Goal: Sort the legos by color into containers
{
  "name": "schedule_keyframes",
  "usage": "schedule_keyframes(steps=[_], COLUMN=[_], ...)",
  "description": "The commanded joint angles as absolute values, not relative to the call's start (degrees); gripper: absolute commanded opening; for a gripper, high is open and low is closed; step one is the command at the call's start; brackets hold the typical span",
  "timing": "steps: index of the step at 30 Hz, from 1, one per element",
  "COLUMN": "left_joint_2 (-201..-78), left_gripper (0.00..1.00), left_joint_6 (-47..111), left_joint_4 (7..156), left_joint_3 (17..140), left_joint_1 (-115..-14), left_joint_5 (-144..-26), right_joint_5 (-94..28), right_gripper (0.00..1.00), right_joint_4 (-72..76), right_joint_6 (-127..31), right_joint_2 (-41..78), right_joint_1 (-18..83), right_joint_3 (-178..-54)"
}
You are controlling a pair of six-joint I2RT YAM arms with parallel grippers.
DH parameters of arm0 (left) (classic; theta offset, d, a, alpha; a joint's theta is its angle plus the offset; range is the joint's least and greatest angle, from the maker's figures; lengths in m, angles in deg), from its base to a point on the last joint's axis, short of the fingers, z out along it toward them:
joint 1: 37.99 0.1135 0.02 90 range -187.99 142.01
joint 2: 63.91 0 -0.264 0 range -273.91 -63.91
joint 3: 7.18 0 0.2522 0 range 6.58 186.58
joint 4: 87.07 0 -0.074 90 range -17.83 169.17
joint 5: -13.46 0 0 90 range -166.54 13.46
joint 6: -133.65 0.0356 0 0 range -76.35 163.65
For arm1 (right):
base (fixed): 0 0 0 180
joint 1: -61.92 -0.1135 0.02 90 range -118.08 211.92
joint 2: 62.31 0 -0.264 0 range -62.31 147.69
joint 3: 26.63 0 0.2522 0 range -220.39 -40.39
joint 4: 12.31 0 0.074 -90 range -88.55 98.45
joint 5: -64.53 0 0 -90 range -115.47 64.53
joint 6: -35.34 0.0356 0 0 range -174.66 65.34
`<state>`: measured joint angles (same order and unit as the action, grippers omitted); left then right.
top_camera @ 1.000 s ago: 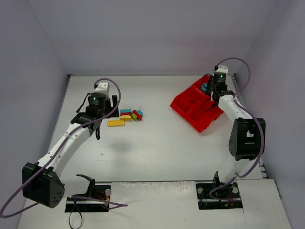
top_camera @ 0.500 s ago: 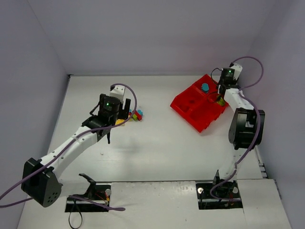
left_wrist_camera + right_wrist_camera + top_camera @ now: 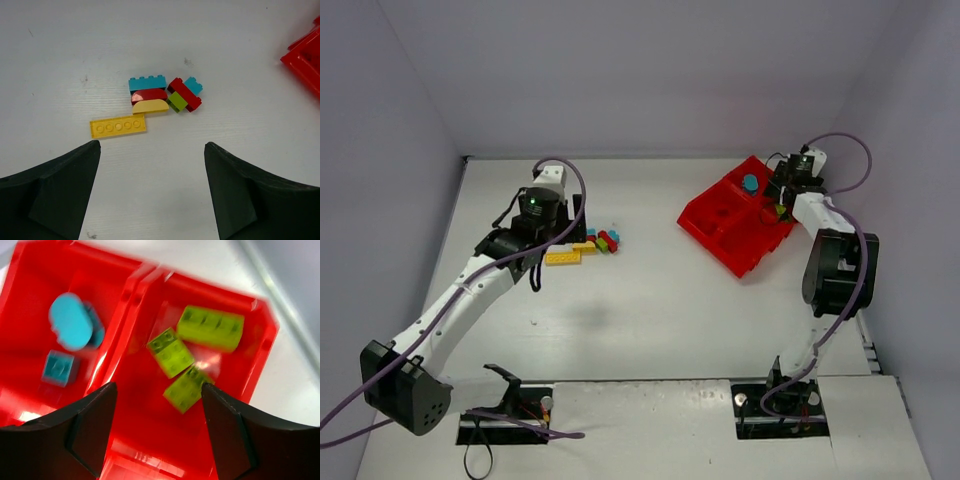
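Observation:
The yellow flat plate (image 3: 562, 258) (image 3: 118, 126) is below my left gripper, and its length runs from one fingertip toward the other, so my left gripper should turn and move down onto it.
The loose legos lie in a small pile on the white table: a long cyan brick (image 3: 147, 82), a red rounded one (image 3: 149, 94), a yellow rounded one (image 3: 150, 105), a yellow flat plate (image 3: 118, 126), a red brick (image 3: 184, 94), a lime one (image 3: 176, 102) and a small cyan one (image 3: 193, 85). My left gripper (image 3: 151, 150) (image 3: 560, 230) hangs open just short of them. My right gripper (image 3: 159, 390) (image 3: 782, 200) is open over the red tray (image 3: 735, 250), above the compartment with three lime bricks (image 3: 171, 352). The neighbouring compartment holds cyan pieces (image 3: 71, 321).
The tray (image 3: 305, 52) sits turned at an angle at the back right, close to the right wall and the table's right edge. Grey walls close in the left, back and right sides. Purple cables loop from both arms.
The right gripper has moved from the tray's cyan side to the lime compartment and opened its jaws. The left arm swung toward the pile and has drawn back a little, still open.

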<state>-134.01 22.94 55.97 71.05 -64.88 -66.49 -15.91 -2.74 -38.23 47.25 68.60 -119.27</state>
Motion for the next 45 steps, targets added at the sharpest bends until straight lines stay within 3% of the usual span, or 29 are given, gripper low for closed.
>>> schedule_keyframes(steps=[1,7,15,20,26,31,37,45], left_joint_2=[-131.85,-133.07,-140.36,-144.14,-147.92,-152.22,-163.02,-166.82], left_gripper=[0.78,0.78,0.78,0.78,0.77,0.74,0.73,0.73], left_joint_6=[16.68,10.62,8.84,20.68,47.48,63.76,71.59,75.20], left_joint_4=[53.15,52.62,56.93,50.70,47.62,47.00,47.61,53.49], left_joint_3=[73.64,70.83,66.17,73.80,78.74,77.95,79.61,79.18], left_joint_1=[-63.65,-61.90,-57.59,-55.83,-54.69,-51.35,-49.94,-48.62], left_joint_5=[-69.51,-70.64,-71.00,-74.07,-76.35,-90.91,-96.23,-97.28], right_joint_5=[-22.04,-24.94,-32.50,-38.21,-45.49,-47.00,-47.79,-49.38], right_gripper=[0.65,0.65,0.66,0.66,0.66,0.66,0.66,0.67], right_joint_4=[-4.18,-4.53,-9.08,-11.73,-12.61,-12.96,-13.23,-13.49], right_joint_6=[-36.82,-39.72,-40.07,-45.51,-48.41,-50.44,-51.23,-51.58], right_joint_2=[36.83,23.84,16.53,15.38,15.30,12.05,9.32,9.49], right_joint_1=[67.63,58.50,48.66,42.85,42.06,41.79,41.35,40.82], right_joint_3=[-117.22,-110.54,-100.71,-98.32,-96.38,-94.10,-92.78,-92.43])
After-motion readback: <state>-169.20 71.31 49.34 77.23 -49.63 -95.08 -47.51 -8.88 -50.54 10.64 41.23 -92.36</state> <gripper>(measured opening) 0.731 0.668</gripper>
